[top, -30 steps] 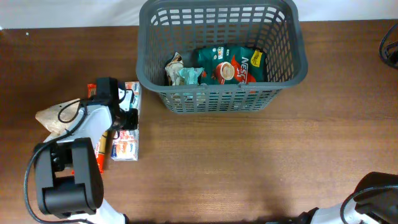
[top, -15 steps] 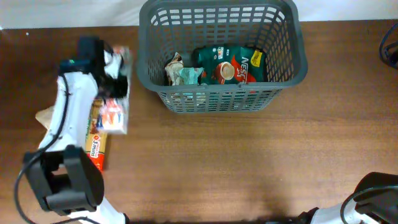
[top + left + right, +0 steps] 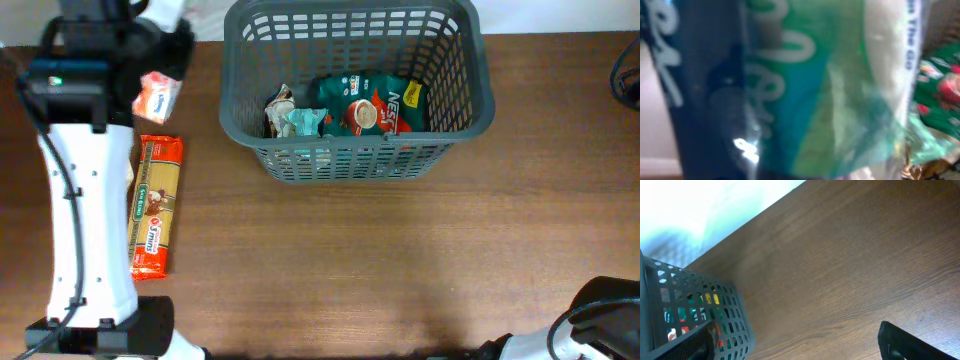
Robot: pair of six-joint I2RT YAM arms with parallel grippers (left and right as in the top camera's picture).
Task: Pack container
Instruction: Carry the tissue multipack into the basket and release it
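The left gripper will first carry the packet across the basket's left rim to get inside the open-topped basket, then lower it over the green coffee packet (image 3: pixel 370 104) (image 3: pixel 939 89).
The container, a large dark grey lattice basket (image 3: pixel 457 120), stands at the back middle of the table and also shows in the right wrist view (image 3: pixel 692 305). It holds a green coffee packet (image 3: pixel 365 105) and a crumpled packet (image 3: pixel 286 115). My left gripper (image 3: pixel 163 62) is raised at the far left, left of the basket, shut on a small white and orange packet (image 3: pixel 157 98) that hangs below it. That packet fills the left wrist view (image 3: pixel 815 90) as a blurred blue-green wrapper. My right gripper (image 3: pixel 790 350) is open and empty above bare table, right of the basket.
A long orange pasta pack (image 3: pixel 155 205) lies on the table at the left, beside my left arm (image 3: pixel 85 200). The right arm's base (image 3: pixel 600 320) shows at the front right corner. A black cable (image 3: pixel 630 75) lies at the right edge.
My left gripper lifted the small packet off the table and carried it up and toward the far left corner. The pasta pack now lies uncovered. The right arm has not moved.
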